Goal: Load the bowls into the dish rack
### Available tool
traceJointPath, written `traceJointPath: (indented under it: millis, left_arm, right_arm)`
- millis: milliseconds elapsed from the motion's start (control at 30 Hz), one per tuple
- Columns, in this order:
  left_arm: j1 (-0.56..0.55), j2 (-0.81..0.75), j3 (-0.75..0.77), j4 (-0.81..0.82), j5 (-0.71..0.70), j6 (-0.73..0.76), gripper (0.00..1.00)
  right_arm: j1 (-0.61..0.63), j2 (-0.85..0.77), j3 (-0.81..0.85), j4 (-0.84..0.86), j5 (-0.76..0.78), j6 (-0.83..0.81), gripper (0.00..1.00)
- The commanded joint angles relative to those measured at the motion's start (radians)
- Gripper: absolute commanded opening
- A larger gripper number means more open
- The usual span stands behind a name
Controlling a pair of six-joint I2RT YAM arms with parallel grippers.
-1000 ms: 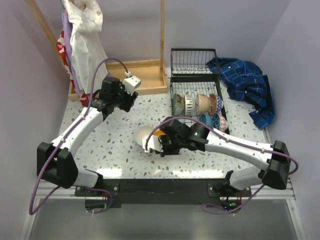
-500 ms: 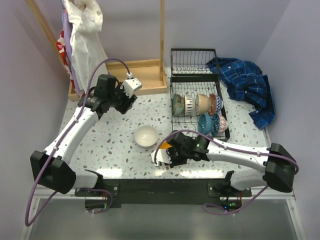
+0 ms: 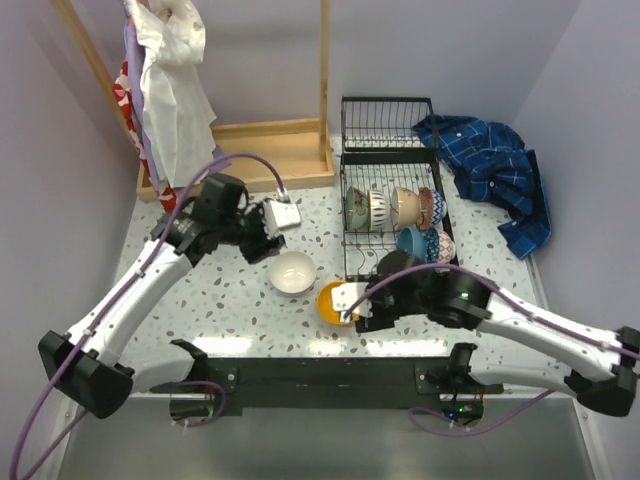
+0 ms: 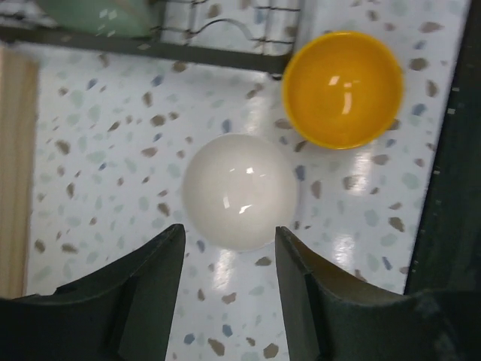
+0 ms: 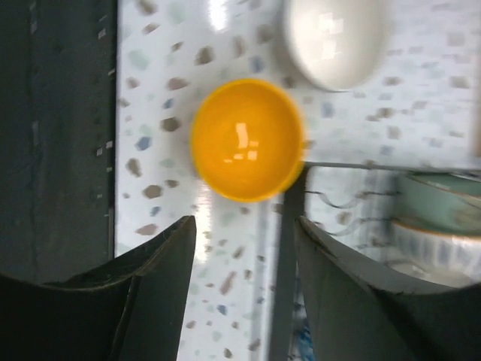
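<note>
The robot will next move its left gripper back past the white bowl point(image 3: 293, 272) and lower it to the yellow bowl's near rim, because the bare table before the dish rack's bar leaves room for the fingers.
A yellow bowl point(image 3: 331, 302) point(image 5: 246, 139) point(image 4: 343, 89) sits upright on the table at the near left corner of the black wire dish rack point(image 3: 343, 196) point(image 5: 289, 218). My right gripper point(image 3: 358, 306) point(image 5: 244, 241) hovers over it, open and holding nothing. A white bowl point(image 3: 293, 272) point(image 4: 240, 190) point(image 5: 337, 37) rests just left of it. My left gripper point(image 3: 262, 242) point(image 4: 229, 248) hangs open above that bowl's far-left side, apart from it. Several bowls stand on edge in the rack, among them a pale green one point(image 3: 356, 208) and a teal one point(image 3: 412, 241).
A wooden-framed stand point(image 3: 290, 150) draped with cloths point(image 3: 170, 70) occupies the back left. A blue checked cloth point(image 3: 490, 170) lies right of the rack. The rack's wire end panel point(image 3: 388, 122) stands up at the back. The black mounting rail point(image 3: 330, 375) runs along the near edge.
My right gripper carried the yellow bowl rightward, set it down by the rack's corner and opened. My left arm swung nearer, towards the white bowl.
</note>
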Motion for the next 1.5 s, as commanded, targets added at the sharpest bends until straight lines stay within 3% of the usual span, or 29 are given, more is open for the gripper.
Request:
traceJointPath:
  millis: [0, 33, 67, 100, 133, 167, 300, 467, 833, 1300, 1400, 1467]
  left_arm:
    - [-0.216, -0.015, -0.047, -0.060, 0.011, 0.035, 0.55]
    - [-0.236, -0.005, -0.059, -0.051, 0.008, 0.030, 0.54]
    - [-0.256, 0.002, -0.064, -0.040, 0.002, 0.004, 0.54]
    - [-0.299, 0.019, -0.064, -0.037, -0.006, -0.008, 0.54]
    - [-0.327, 0.024, -0.073, -0.031, -0.013, -0.022, 0.54]
    - [-0.354, 0.026, -0.085, -0.022, -0.025, -0.054, 0.54]
    - [-0.526, 0.055, -0.145, 0.064, -0.123, -0.131, 0.52]
    - [-0.598, 0.136, -0.157, 0.225, -0.183, -0.221, 0.52]
    - [-0.687, 0.305, -0.128, 0.383, -0.262, -0.252, 0.51]
    - [-0.698, 0.446, -0.104, 0.405, -0.277, -0.310, 0.45]
    - [-0.698, 0.458, -0.099, 0.405, -0.265, -0.312, 0.35]
    - [-0.698, 0.461, -0.094, 0.391, -0.233, -0.310, 0.23]
  right_arm:
    - [-0.049, -0.156, 0.159, -0.091, 0.256, 0.189, 0.68]
    - [-0.069, -0.187, 0.181, -0.094, 0.329, 0.262, 0.71]
    - [-0.186, -0.199, 0.191, -0.098, 0.327, 0.284, 0.72]
    - [-0.245, -0.208, 0.195, -0.088, 0.347, 0.356, 0.82]
    - [-0.296, -0.216, 0.192, -0.050, 0.462, 0.402, 0.88]
    - [-0.388, -0.210, 0.201, -0.043, 0.474, 0.428, 0.91]
    - [-0.536, -0.181, 0.238, -0.029, 0.437, 0.511, 0.91]
    - [-0.669, -0.172, 0.247, -0.025, 0.411, 0.530, 0.91]
    - [-0.763, -0.231, 0.244, -0.057, 0.379, 0.487, 0.91]
    - [-0.835, -0.291, 0.218, -0.088, 0.351, 0.496, 0.91]
    - [-0.841, -0.296, 0.209, -0.081, 0.347, 0.496, 0.90]
    - [-0.841, -0.297, 0.204, -0.077, 0.344, 0.496, 0.89]
